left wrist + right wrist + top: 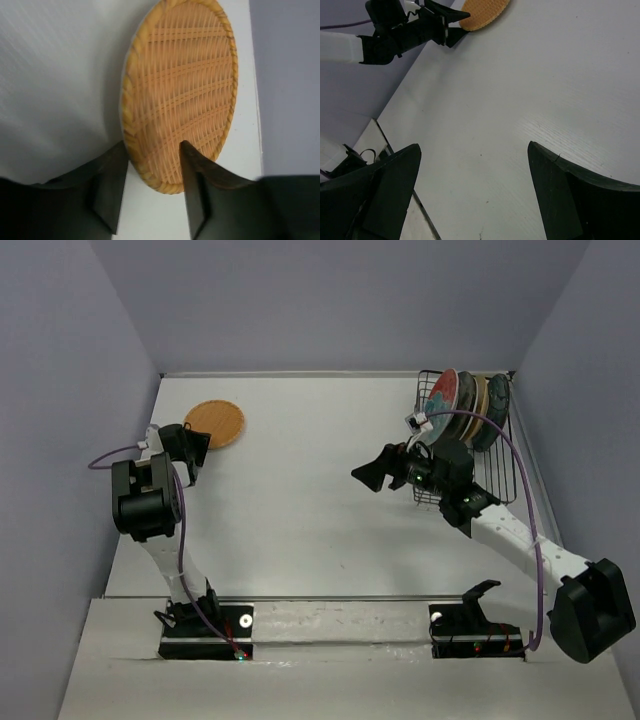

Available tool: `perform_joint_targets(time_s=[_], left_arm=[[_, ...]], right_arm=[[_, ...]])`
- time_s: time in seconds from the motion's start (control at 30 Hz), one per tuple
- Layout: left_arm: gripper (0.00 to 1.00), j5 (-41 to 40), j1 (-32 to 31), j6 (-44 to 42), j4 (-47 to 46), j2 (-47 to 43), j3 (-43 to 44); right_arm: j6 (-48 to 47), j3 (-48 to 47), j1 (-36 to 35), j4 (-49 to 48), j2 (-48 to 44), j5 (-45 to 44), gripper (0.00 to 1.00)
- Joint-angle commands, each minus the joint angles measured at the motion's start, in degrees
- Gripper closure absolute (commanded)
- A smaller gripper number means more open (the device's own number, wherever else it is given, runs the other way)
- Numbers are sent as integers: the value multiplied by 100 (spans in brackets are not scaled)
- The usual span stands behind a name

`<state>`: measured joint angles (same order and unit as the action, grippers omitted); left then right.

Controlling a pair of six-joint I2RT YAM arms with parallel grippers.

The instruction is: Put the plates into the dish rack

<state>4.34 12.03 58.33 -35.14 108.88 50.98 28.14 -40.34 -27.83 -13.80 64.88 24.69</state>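
My right gripper moves toward the orange plate (216,423) next, to its left in the top view, and closes on the plate's free rim opposite my left gripper.
The orange woven-look plate (216,423) lies flat at the far left of the table. My left gripper (196,446) is open at its near rim. In the left wrist view the plate (180,90) takes up only the middle of the frame, and the gripper (154,147) straddles its near edge: one finger beside the rim, one over the weave. The black wire dish rack (497,475) stands at the far right with several plates upright in it; the red-and-teal one (440,400) is foremost. My right gripper (372,475) is open and empty above the table, left of the rack, and the right wrist view (473,147) shows bare table between its fingers.
The right wrist view shows the orange plate (485,10) and the left gripper (445,21) far off. Grey walls close in the table on three sides. The orange plate lies close to the left wall (290,75). The arm bases sit at the near edge.
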Motion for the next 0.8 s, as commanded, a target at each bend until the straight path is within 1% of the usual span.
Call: perform_joint_targets(time_s=[0.0,0.03,0.07,0.1,0.13,0.17,0.23,0.33,0.4,0.43,0.53,0.57,0.63,0.67,0.73,0.77], left_arm=[[56,76,1,118,-230,361,254],[63,93,10,135,-318,414,272],[74,120,1,153,-371,510,272],[80,216,10,214,-458,546,246],[90,260,10,232,-677,573,167],[94,321,1,241,-775,573,114],[94,392,1,232,-924,468,-17],[94,410,1,170,-1056,-23,-211],[94,462,-25,144,-1241,-568,-483],[94,463,-52,161,-1285,-979,-693],[94,603,-253,179,-1338,-1552,-1028],[94,673,-324,223,-1338,-1911,-1098],[94,936,-587,241,-1338,-2255,-1222],[94,1024,-692,215,-1312,-2614,-1370],[94,1236,-1035,136,-1137,-2994,-1616],[94,1288,-1141,57,-1032,-3387,-1679]], right_arm=[[25,-53,-38,-395,42,106,8],[33,-45,-38,-395,51,115,8],[16,-36,-38,-413,77,98,8],[16,-27,-38,-421,103,89,8],[7,-36,-38,-421,130,71,8],[-10,-36,-38,-413,156,45,8],[-28,-36,-38,-413,235,-8,8],[-28,-71,-38,-430,367,27,5],[-19,-97,-38,-439,428,115,0],[-19,-106,-38,-439,481,150,0],[33,-150,-38,-430,508,326,0],[60,-167,-38,-422,473,387,0],[104,-194,-38,-387,394,537,0],[130,-211,-38,-343,307,624,0],[165,-229,-38,-316,236,669,0],[192,-229,-38,-316,209,686,0]])
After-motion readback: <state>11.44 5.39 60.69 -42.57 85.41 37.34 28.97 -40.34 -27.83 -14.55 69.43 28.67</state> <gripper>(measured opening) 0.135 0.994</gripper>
